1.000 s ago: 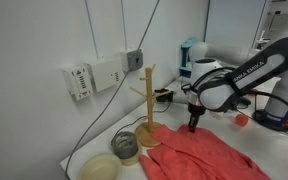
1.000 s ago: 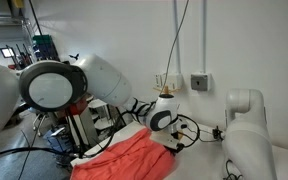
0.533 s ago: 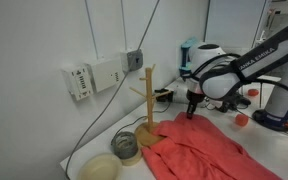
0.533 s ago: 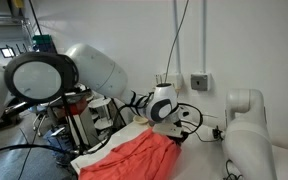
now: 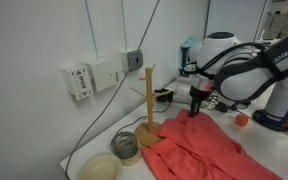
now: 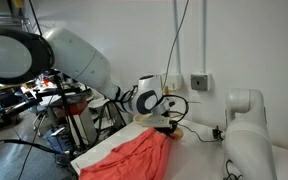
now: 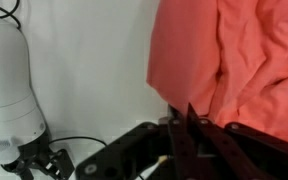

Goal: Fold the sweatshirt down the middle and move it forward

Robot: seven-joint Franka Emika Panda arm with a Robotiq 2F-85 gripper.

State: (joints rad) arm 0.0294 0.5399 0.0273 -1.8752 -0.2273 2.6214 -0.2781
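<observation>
My gripper moves away from the mug tree next and folds the sweatshirt's corner over its spread part, on the gripper's side opposite the tree, then releases.
The cloth (image 5: 206,150) is wrinkled and coral, spread over the white table, seen in both exterior views, bunched into a long ridge (image 6: 132,157). My gripper (image 5: 195,109) hangs over its far edge beside the wooden mug tree. In the wrist view the cloth (image 7: 234,55) fills the upper right, and one corner of it tapers down between the dark fingers (image 7: 189,130). The gripper (image 7: 179,112) is shut on that corner. An exterior view shows the gripper (image 6: 164,119) at the cloth's raised end.
A wooden mug tree (image 5: 147,106) stands right at the cloth's edge, with a roll (image 5: 126,146) and a pale bowl (image 5: 101,167) in front. Wall boxes (image 5: 102,74) and cables hang behind. A white robot base (image 6: 246,128) stands close by.
The gripper has risen almost straight up, staying shut on the cloth. The cloth's held edge has lifted and pulled along with it.
</observation>
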